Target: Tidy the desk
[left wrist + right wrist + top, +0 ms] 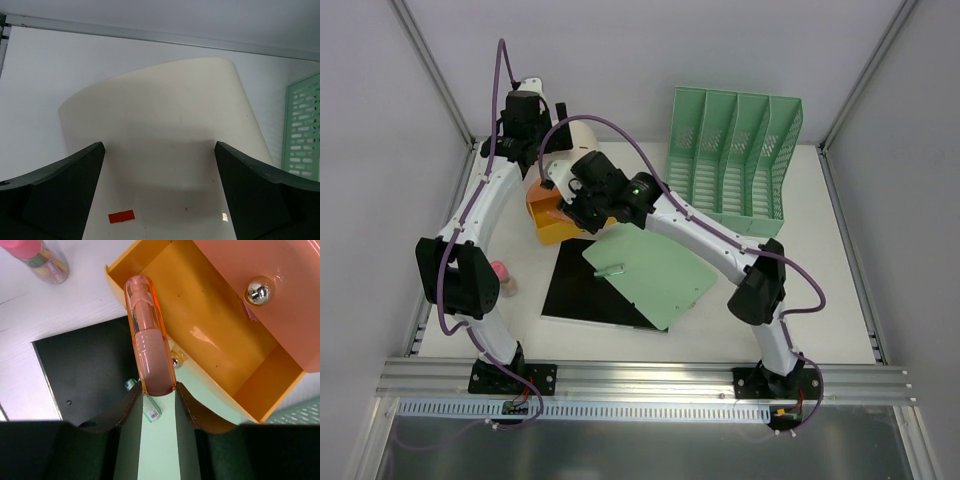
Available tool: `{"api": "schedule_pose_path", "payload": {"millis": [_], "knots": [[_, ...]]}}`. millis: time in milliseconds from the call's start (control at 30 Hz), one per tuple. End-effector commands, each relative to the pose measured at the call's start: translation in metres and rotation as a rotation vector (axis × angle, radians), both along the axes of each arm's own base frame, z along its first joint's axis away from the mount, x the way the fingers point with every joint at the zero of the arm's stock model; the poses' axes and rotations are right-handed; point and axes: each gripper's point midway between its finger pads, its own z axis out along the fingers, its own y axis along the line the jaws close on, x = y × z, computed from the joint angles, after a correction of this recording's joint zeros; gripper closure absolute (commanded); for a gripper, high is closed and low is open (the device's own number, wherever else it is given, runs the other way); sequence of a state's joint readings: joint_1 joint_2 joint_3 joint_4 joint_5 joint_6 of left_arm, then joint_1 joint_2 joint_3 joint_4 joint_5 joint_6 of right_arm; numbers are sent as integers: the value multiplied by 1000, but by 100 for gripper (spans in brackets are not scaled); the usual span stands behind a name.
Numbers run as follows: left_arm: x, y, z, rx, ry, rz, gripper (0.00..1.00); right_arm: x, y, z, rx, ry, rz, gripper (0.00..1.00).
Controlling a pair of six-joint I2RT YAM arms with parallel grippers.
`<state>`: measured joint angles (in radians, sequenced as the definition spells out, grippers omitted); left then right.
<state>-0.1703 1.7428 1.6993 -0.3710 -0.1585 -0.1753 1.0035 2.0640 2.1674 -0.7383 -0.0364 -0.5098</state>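
The tube (147,335) still hangs across the yellow-orange drawer's near rim, so the robot's right gripper will move outward over the bottom of the open yellow-orange drawer and release the tube inside.
The white desk (840,300) carries a cream rounded drawer cabinet (582,135) at the back left. Its yellow-orange drawer (548,222) is pulled open. My right gripper (565,205) is shut on a translucent orange-pink tube (147,335) and holds it over that drawer's near rim (115,267). A pink drawer front (260,260) with a chrome knob (259,291) sits above the open drawer. My left gripper (159,145) is open, its fingers wide apart on either side of the cabinet's cream curved body (165,110), which has a small red sticker (122,216).
A green file rack (735,160) stands at the back right. A green sheet (650,272) lies partly over a black sheet (575,285), with a small green pen (150,407) on it. A pink-capped bottle (501,276) stands by the left arm.
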Motion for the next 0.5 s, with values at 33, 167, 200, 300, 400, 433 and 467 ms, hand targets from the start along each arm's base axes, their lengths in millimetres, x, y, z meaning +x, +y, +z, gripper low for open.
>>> {"api": "schedule_pose_path", "payload": {"millis": [33, 167, 200, 300, 400, 433, 467], "knots": [[-12, 3, -34, 30, 125, -5, 5, 25, 14, 20, 68, -98, -44, 78], [-12, 3, -32, 29, 121, -6, 5, 35, 17, 23, 83, -134, -76, 77], [-13, 3, -32, 28, 123, -5, 5, 37, 17, 22, 82, -139, -83, 76], [-13, 3, -32, 27, 123, -7, 5, 41, 17, 23, 79, -155, -99, 74], [-13, 3, -32, 27, 121, -5, 5, 44, 18, 23, 80, -158, -108, 74], [-13, 3, -32, 27, 121, -5, 6, 44, 19, 24, 87, -159, -108, 73], [-13, 3, -32, 27, 121, -5, 5, 44, 20, 24, 86, -160, -109, 72]]}}
